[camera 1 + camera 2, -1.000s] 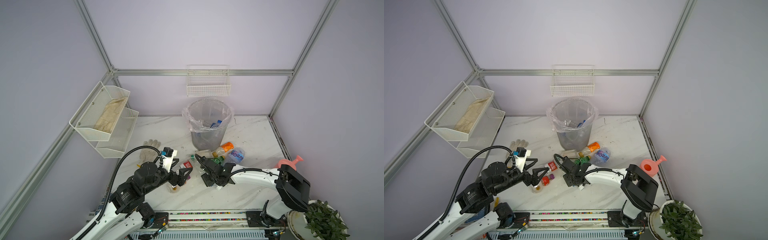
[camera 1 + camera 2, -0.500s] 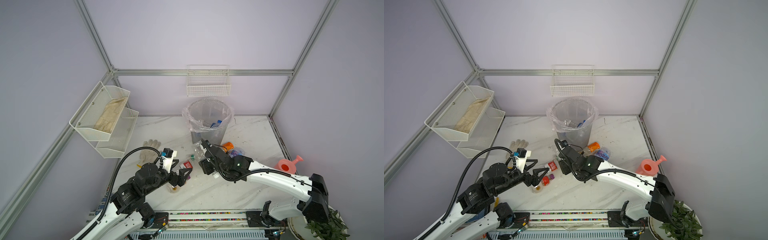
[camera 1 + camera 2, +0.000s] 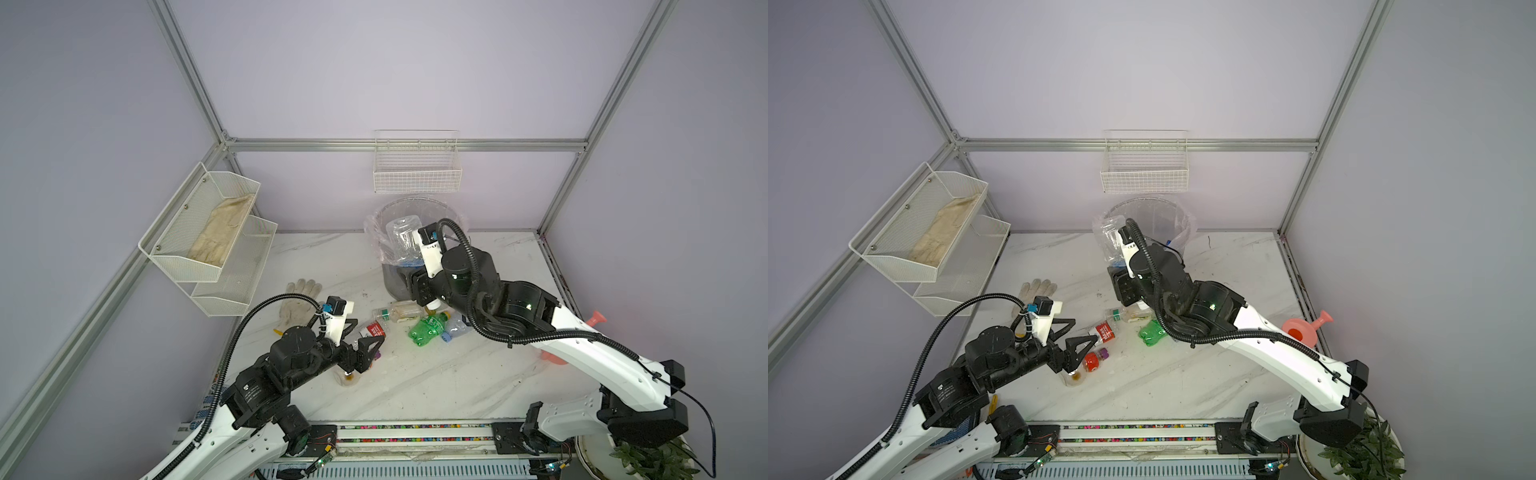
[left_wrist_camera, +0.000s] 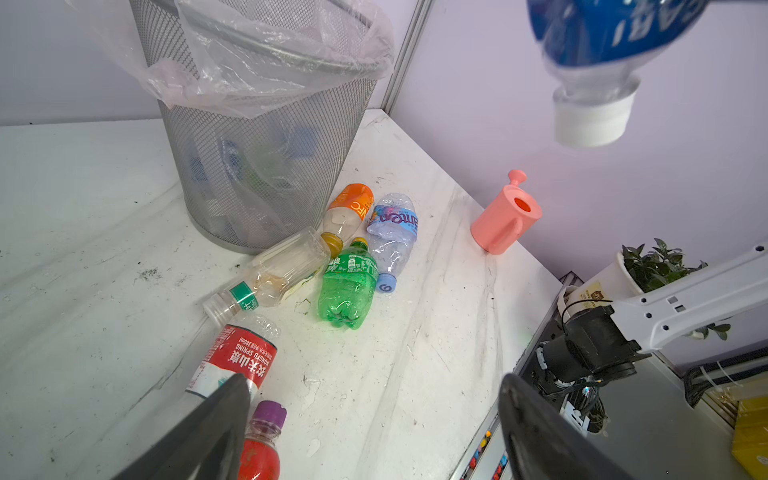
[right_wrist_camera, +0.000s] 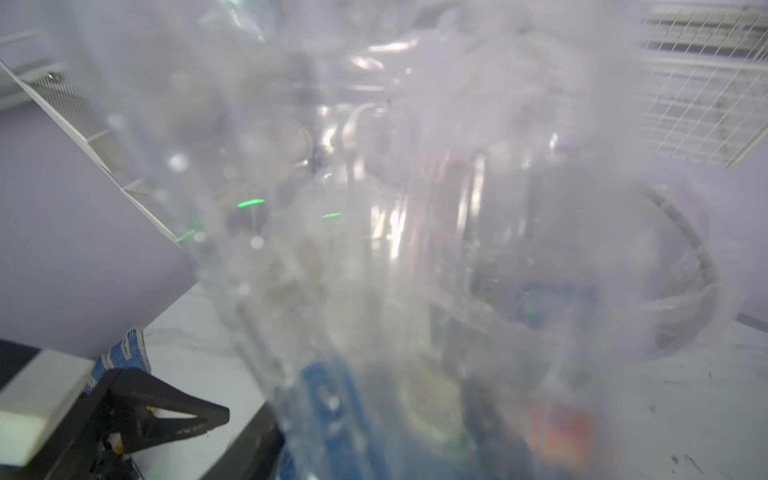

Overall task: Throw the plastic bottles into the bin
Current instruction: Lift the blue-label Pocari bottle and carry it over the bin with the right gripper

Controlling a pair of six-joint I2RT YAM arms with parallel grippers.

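Observation:
The clear bottle's cap hangs short of the grey mesh bin, so the robot's right gripper next needs to go up and outward over the bin's opening [image 3: 1157, 221] to release.
My right gripper [image 3: 412, 268] is shut on a clear plastic bottle [image 3: 400, 237] with a blue label. It holds this bottle [image 4: 602, 37] high, white cap down, just in front of the grey mesh bin [image 3: 415, 204], near its rim. The same bottle [image 5: 374, 249] fills the right wrist view as a blur. My left gripper [image 3: 365, 345] hangs open and empty over a red-labelled bottle [image 4: 232, 357] and a small red bottle [image 4: 262, 444] with a purple cap. Beside the bin's [image 4: 257, 166] foot lie a clear bottle [image 4: 278, 270], a green one [image 4: 347, 282], an orange-labelled one [image 4: 349, 210] and a crushed blue-labelled one [image 4: 392, 232].
A white glove [image 3: 301, 301] lies left of the bottles. A pink watering can [image 4: 505, 216] stands at the table's right edge, with a potted plant [image 3: 652, 457] beyond the front right corner. A wire basket [image 3: 417, 170] hangs above the bin. A two-tier shelf [image 3: 216, 245] juts from the left wall.
The right arm has lifted the blue-labelled bottle from the pile on the table up to the bin's rim. The left arm has hardly moved.

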